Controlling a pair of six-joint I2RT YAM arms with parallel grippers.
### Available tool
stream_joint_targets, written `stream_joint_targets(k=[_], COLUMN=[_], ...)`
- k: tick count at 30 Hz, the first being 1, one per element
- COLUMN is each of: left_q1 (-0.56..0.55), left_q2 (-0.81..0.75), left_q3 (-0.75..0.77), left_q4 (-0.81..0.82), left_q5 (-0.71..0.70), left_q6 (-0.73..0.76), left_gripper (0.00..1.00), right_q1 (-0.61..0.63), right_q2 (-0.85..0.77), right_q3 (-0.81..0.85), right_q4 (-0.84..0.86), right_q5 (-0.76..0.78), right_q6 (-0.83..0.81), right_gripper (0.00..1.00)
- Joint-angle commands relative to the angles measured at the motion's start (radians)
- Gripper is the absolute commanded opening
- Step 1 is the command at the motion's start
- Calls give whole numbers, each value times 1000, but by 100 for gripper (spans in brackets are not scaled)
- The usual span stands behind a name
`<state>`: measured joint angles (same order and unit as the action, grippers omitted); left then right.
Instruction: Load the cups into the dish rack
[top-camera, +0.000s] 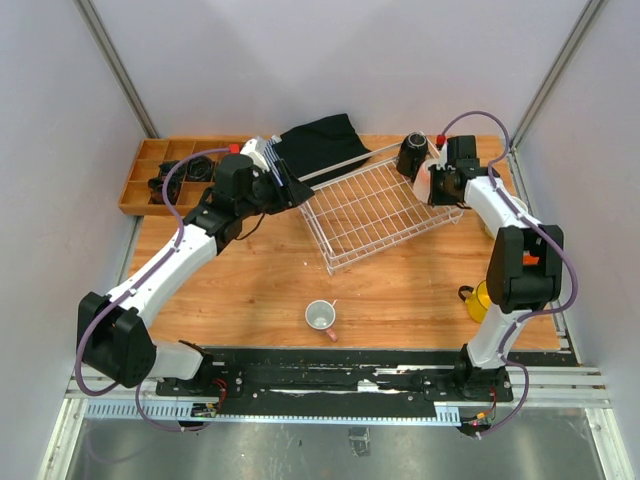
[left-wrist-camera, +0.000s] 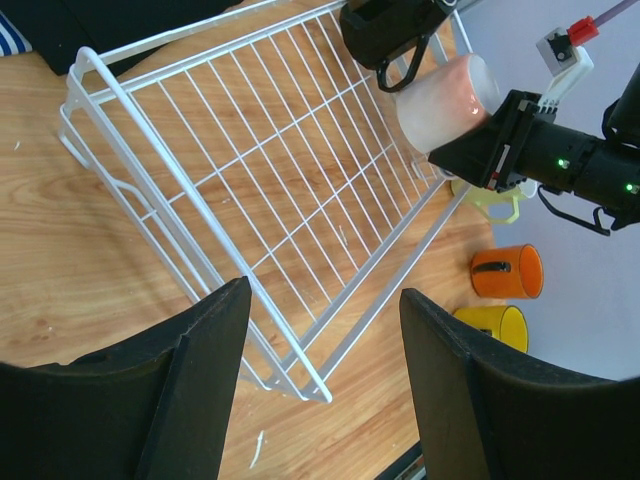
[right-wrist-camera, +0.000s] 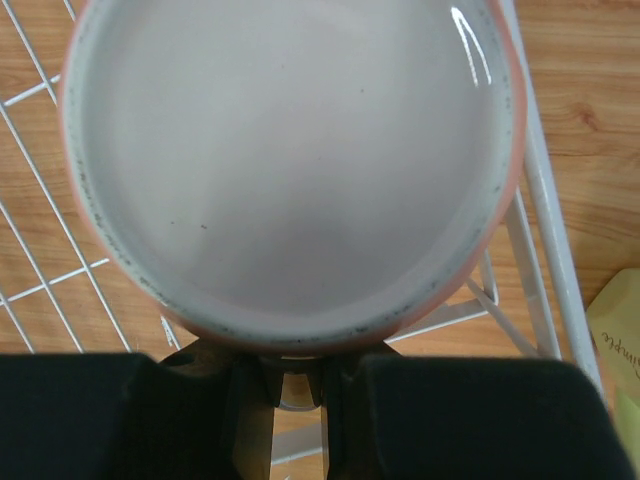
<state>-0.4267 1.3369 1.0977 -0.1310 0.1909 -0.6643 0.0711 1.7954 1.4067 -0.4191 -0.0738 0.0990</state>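
The rack's free corner beside the black mug (top-camera: 411, 153) is below my right gripper, so next it will lower slightly and release the pale pink mug's handle.
The white wire dish rack (top-camera: 375, 210) lies in the middle of the table. My right gripper (top-camera: 438, 178) is shut on the handle of the pale pink mug (left-wrist-camera: 447, 100), holding it over the rack's right corner; the mug's white underside fills the right wrist view (right-wrist-camera: 290, 160). The black mug (top-camera: 411, 153) rests at the rack's far corner. My left gripper (left-wrist-camera: 325, 300) is open and empty above the rack's left side. The small dusty pink cup (top-camera: 320, 317) lies on the table in front. The orange mug (left-wrist-camera: 507, 271), yellow mug (left-wrist-camera: 490, 325) and yellow-green mug (left-wrist-camera: 492, 203) stand right of the rack.
A brown wooden compartment tray (top-camera: 140, 180) with black items sits at the far left. A black cloth (top-camera: 320, 145) lies behind the rack. The right arm partly hides the yellow mug (top-camera: 480, 300) in the top view. Walls close in on both sides.
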Motion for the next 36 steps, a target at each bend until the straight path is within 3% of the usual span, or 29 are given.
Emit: stream_joint_targets(k=[1,17,24,33,36], left_q1=[10,14,14,14,14], left_q2=[-4,4,-2,-67,-82], left_q3=[-4,8,-1,-44,-40], left_q4=[-4,-6,-5,43,20], left_q5=[-10,-14,2,-8,-4], left_q6=[29,33,33,24,61], left_gripper=[66,65,66,66,73], right_q1=[-30,-40,-41,-40,-39], right_q2=[19,55,44,-6,-51], right_q3=[65,14,-20,-42,-46], right_q4=[71,80,78,77,63], right_q5=[14,51,74,71,68], right_q6=[-27,-38,-39,-22,-17], right_gripper=[1,2,33,44,44])
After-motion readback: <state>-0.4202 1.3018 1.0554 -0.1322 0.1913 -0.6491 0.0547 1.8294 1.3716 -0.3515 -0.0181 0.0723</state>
